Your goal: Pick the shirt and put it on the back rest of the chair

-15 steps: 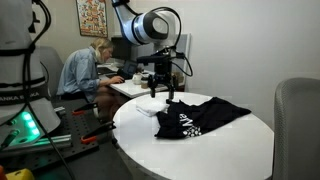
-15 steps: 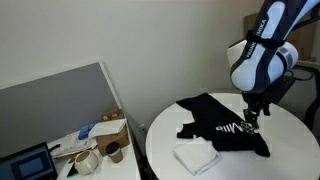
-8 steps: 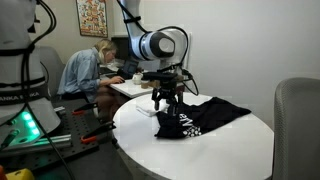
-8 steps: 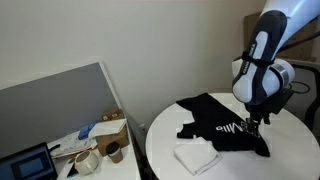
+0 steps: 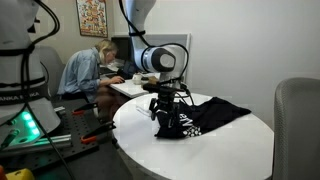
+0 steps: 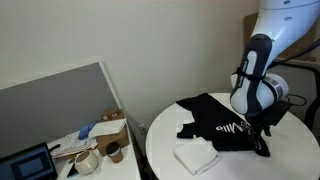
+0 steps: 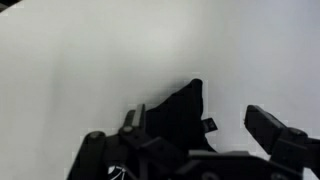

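My gripper will next go down onto the heap of fabric point(image 5: 171, 130) point(image 7: 180, 116) by the shirt's near corner below it, as this corner already shows between the open fingers.
A black shirt point(image 5: 205, 114) with white lettering lies crumpled on the round white table point(image 5: 200, 155); it also shows in an exterior view point(image 6: 212, 122). My gripper point(image 5: 165, 116) hangs low over the shirt's near edge, fingers pointing down, as also seen in an exterior view point(image 6: 263, 136). In the wrist view the gripper point(image 7: 205, 128) is open, with a corner of the shirt point(image 7: 178, 112) between its fingers on the white tabletop. The grey chair point(image 5: 297, 115) stands at the table's right side, its back rest upright and bare.
A folded white cloth point(image 6: 195, 155) lies on the table beside the shirt. A person point(image 5: 85, 68) sits at a desk behind the table. A cluttered low desk with a partition point(image 6: 70, 115) stands beside the table.
The gripper has come down from above the table to just over the shirt's edge. The shirt has not moved.
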